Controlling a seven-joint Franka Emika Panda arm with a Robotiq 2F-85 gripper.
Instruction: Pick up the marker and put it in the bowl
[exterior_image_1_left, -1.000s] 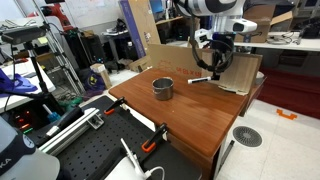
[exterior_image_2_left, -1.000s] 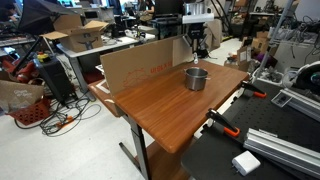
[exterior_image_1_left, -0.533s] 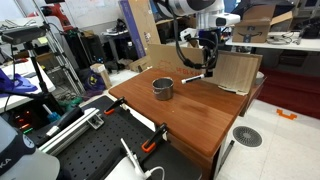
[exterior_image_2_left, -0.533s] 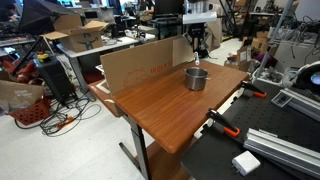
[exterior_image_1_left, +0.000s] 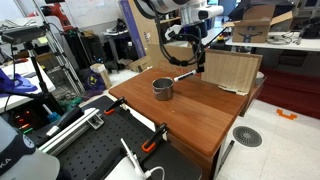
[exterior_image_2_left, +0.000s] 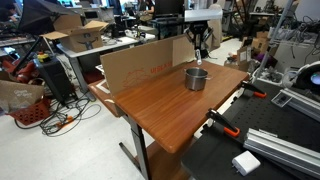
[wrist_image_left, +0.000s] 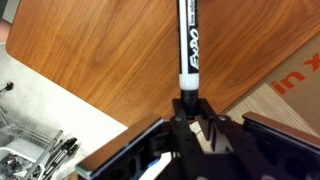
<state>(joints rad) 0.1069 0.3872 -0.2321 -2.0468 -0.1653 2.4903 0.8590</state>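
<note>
The marker is still hanging to the side of the bowl and above it. I need to move my gripper over toward the bowl's opening (exterior_image_1_left: 162, 83) and down next, then let go of the marker.
My gripper (exterior_image_1_left: 197, 66) is shut on the marker (exterior_image_1_left: 184, 74), a thin white and black stick that hangs nearly level in the air, just right of and above the bowl (exterior_image_1_left: 162, 88). The bowl is a small shiny grey metal cup on the wooden table (exterior_image_1_left: 190, 115). In the other exterior view the gripper (exterior_image_2_left: 201, 50) hovers just behind the bowl (exterior_image_2_left: 196, 78). In the wrist view the black marker (wrist_image_left: 189, 45) with white lettering sticks straight out from between my fingers (wrist_image_left: 190, 110) over the tabletop; the bowl is out of that view.
A cardboard sheet (exterior_image_1_left: 230, 72) stands at the table's far edge and shows as a long cardboard wall (exterior_image_2_left: 140, 62) from the other side. Orange-handled clamps (exterior_image_1_left: 152, 144) sit on the black platform at the table's near edge. Cluttered benches and cables surround the table.
My gripper has carried the marker from in front of the cardboard sheet sideways toward the bowl, and it now hangs close beside the bowl.
</note>
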